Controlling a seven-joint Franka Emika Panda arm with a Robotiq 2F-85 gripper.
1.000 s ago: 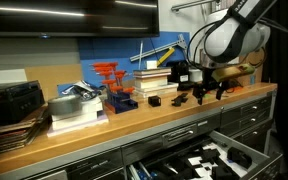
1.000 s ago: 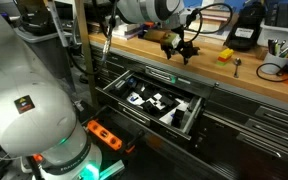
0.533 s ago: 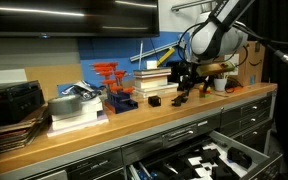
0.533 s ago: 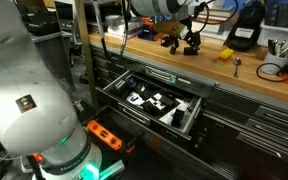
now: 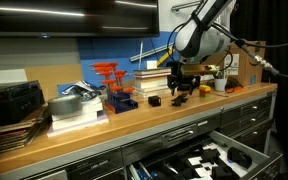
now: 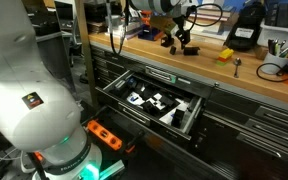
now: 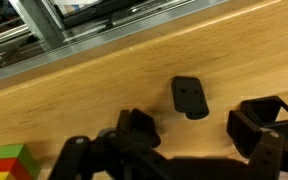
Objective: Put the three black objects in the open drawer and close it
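The flat black object (image 7: 189,97) lies just beyond the finger gap, so my open gripper next moves over it, down and toward the bench's drawer side.
My gripper (image 5: 181,90) (image 6: 178,37) hangs open just above the wooden bench top, nothing between its fingers. In the wrist view a flat black object (image 7: 189,96) lies on the wood just beyond the open gripper (image 7: 197,128), in line with the gap; the left finger (image 7: 134,127) stands apart from it. In an exterior view one small black object (image 5: 154,100) lies left of the gripper and another (image 5: 180,101) right below it. The drawer (image 6: 144,112) (image 5: 174,152) stands pulled out under the bench, black-lined with pale shapes inside.
A red-and-blue rack (image 5: 114,86) and stacked books (image 5: 74,110) sit further along the bench. A black device (image 6: 246,26) and a yellow item (image 6: 224,56) lie at the other end. A coloured block (image 7: 9,160) is near the gripper.
The gripper has travelled along the bench towards the rack and the back wall, staying open. The black objects and the drawer have not moved.
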